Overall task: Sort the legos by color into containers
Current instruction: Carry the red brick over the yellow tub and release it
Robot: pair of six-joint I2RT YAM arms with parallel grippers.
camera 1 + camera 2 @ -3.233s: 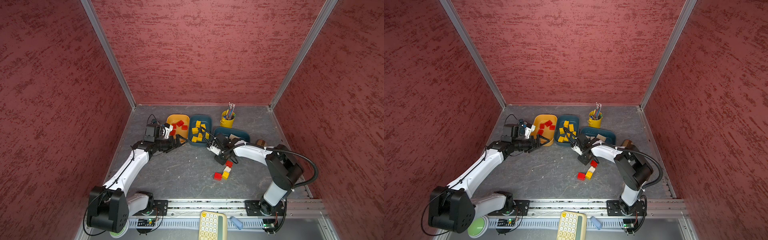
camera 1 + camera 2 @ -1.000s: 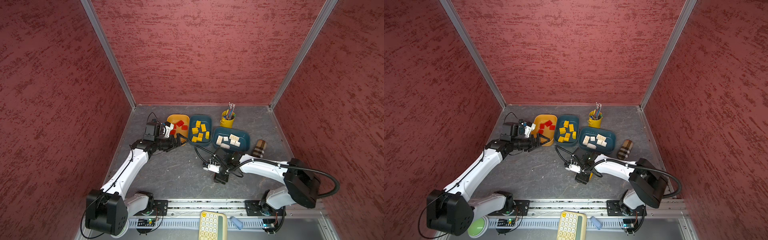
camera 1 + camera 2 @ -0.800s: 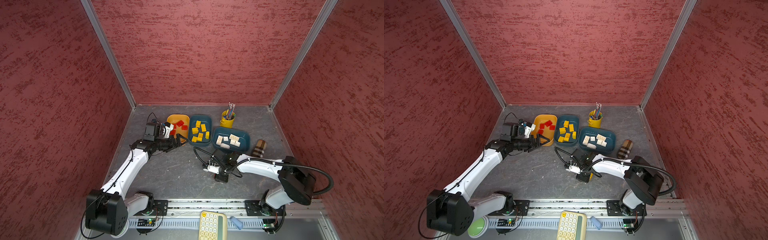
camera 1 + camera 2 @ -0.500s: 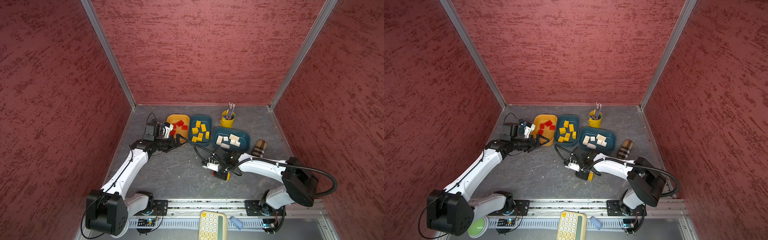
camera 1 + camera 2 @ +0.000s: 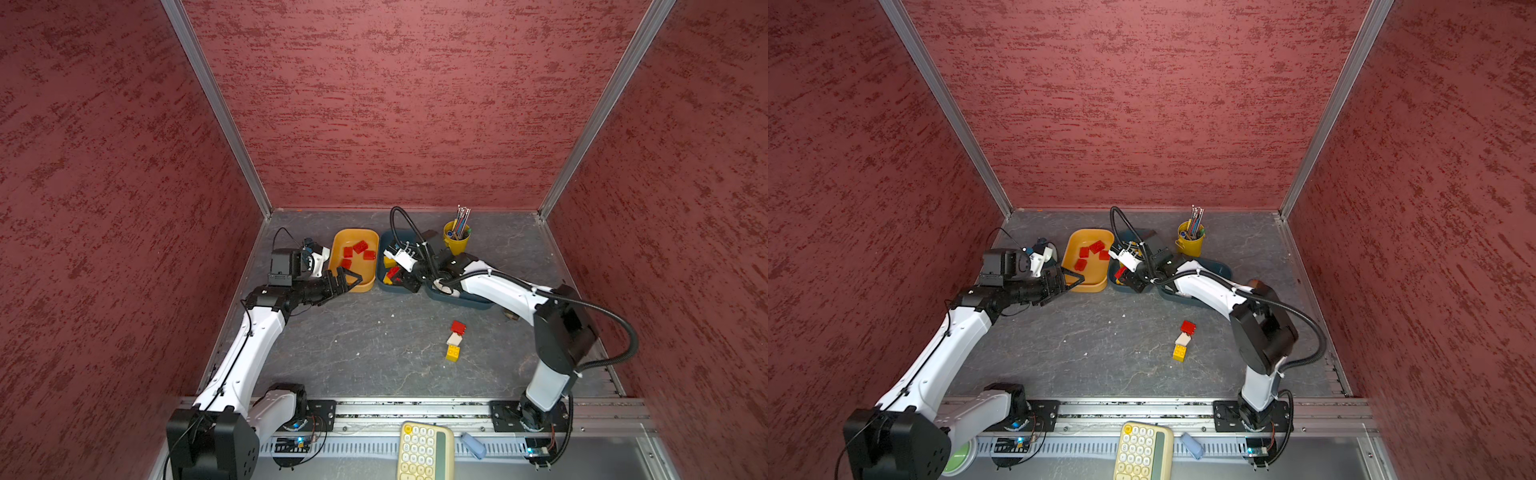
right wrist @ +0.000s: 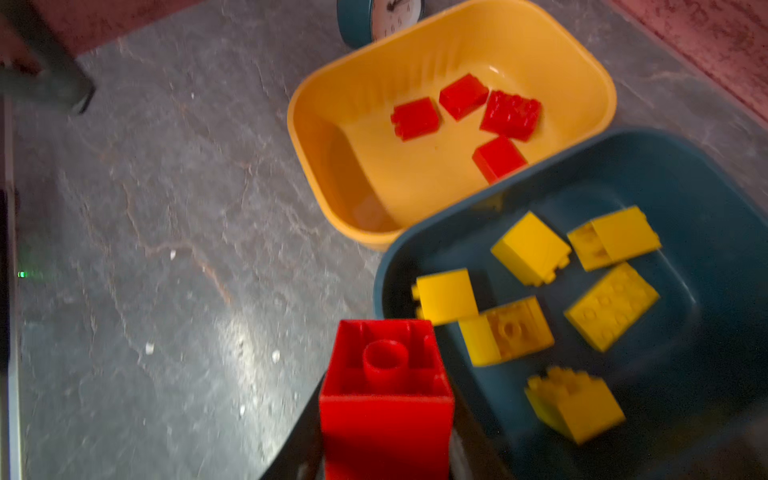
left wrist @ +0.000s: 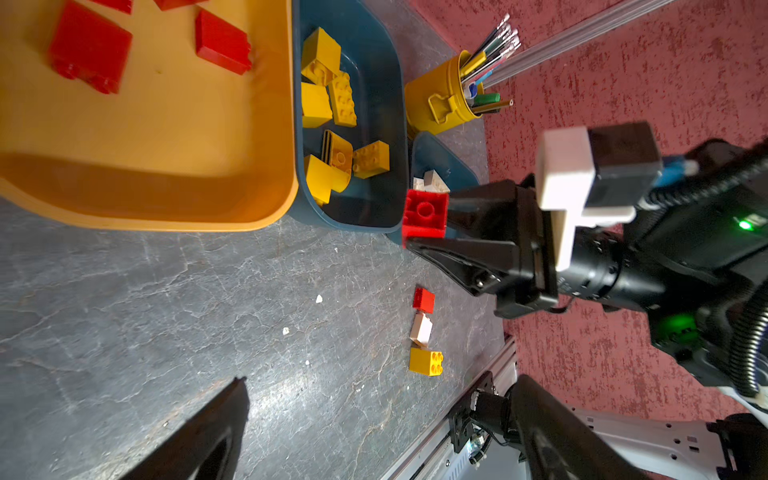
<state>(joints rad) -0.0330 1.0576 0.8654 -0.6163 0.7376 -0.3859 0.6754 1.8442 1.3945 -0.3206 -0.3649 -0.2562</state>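
My right gripper moves over the orange container (image 6: 457, 137) next, which lies across the middle teal container's rim from it. It then releases the red lego where matching red legos lie.
My right gripper (image 5: 397, 277) is shut on a red lego (image 5: 392, 274), square, its hollow underside toward the right wrist camera (image 6: 384, 390). It hangs over the near edge of the middle teal container (image 5: 384, 286), which holds several yellow legos (image 6: 528, 249). The orange container (image 5: 355, 286) to its left holds several red legos (image 5: 359, 247). My left gripper (image 5: 349, 278) stands open and empty at the orange container's near rim. The other teal container (image 5: 469, 301) lies partly under the right arm, with white legos (image 7: 432, 180) in it. Loose on the table lie a red lego (image 5: 458, 327), a white one (image 5: 454, 339) and a yellow one (image 5: 453, 353).
A yellow cup of pens (image 5: 456, 239) stands behind the teal containers. A small teal clock (image 6: 374, 16) sits to the left of the orange container. A cream calculator (image 5: 424, 451) lies past the metal rail (image 5: 415, 409) at the front. Red walls close the sides and back.
My right gripper closed on a red lego among the loose ones near the front, then lifted and carried it back and left to the containers. The left arm has moved a little to the left.
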